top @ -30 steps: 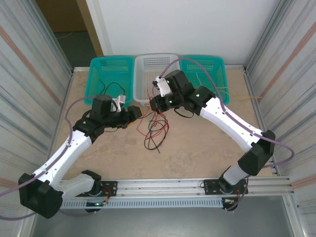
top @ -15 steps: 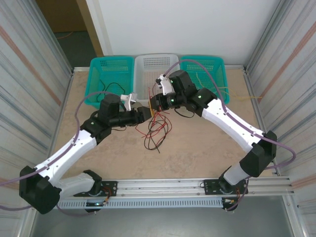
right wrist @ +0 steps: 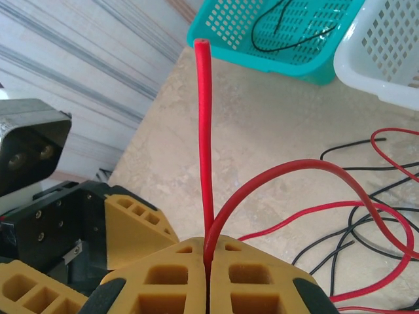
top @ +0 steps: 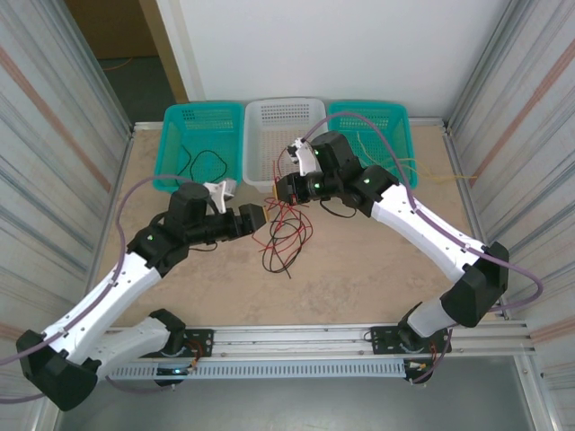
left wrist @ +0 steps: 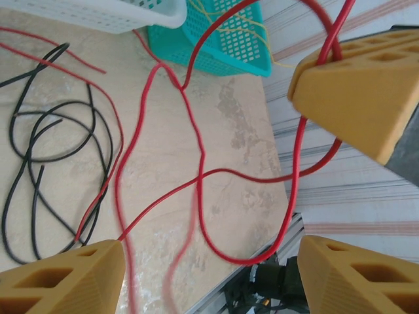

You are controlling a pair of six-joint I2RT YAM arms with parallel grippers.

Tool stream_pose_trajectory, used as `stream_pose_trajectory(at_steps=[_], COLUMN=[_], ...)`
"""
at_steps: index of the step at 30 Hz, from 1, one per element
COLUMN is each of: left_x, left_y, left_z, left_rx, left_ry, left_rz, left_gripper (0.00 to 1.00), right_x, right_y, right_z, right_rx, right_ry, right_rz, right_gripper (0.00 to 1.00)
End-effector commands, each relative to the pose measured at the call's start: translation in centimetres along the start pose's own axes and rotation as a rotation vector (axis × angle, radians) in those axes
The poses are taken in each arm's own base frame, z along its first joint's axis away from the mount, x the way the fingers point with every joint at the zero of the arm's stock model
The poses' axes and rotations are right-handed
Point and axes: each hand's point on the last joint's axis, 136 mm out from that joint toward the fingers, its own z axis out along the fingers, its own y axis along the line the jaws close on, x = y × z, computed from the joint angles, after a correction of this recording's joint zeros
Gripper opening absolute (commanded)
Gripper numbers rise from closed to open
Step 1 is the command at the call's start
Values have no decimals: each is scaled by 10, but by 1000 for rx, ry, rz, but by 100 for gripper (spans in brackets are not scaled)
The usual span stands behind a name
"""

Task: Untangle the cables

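Note:
The red cable needs to go sideways in my right gripper, away from my left gripper, and be let go lower down, as the red and black cables still lie tangled on the table.
A tangle of red and black cables [top: 284, 235] lies on the table in front of the white basket [top: 283, 115]. My right gripper [top: 281, 190] hangs over its far end, shut on a red cable [right wrist: 204, 131] whose free end sticks up past the fingertips [right wrist: 183, 255]. My left gripper [top: 256, 218] sits just left of the tangle, open. In the left wrist view, loops of red cable [left wrist: 196, 196] hang between and in front of its yellow fingers [left wrist: 59, 281], touching neither. Black cables [left wrist: 59, 150] lie on the table beyond.
Teal baskets stand either side of the white one. The left one [top: 199, 144] holds a black cable [right wrist: 294, 26], the right one [top: 373, 126] pale yellow cables [left wrist: 229, 19]. More yellow strands [top: 431, 175] trail onto the table at the right. Corrugated walls close both sides.
My left arm swung toward the right gripper, then drew back a little toward the near side. The right gripper has kept its hold on the red cable, almost in place.

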Motion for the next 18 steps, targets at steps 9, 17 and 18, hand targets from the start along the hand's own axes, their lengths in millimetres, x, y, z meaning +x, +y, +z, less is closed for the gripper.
stream_pose_trajectory(at_steps=[9, 17, 18], left_x=[37, 24, 20], left_y=[41, 32, 31], left_z=[22, 14, 9], left_rx=[-84, -91, -101], left_ry=[150, 131, 119], left_rz=[-151, -103, -88], left_gripper=[55, 15, 11], right_x=[-7, -4, -2], right_y=[9, 0, -4], right_z=[-17, -21, -22], right_rx=[-18, 1, 8], right_ry=[-55, -61, -59], right_rz=[-1, 15, 26], right_gripper=[2, 3, 3])
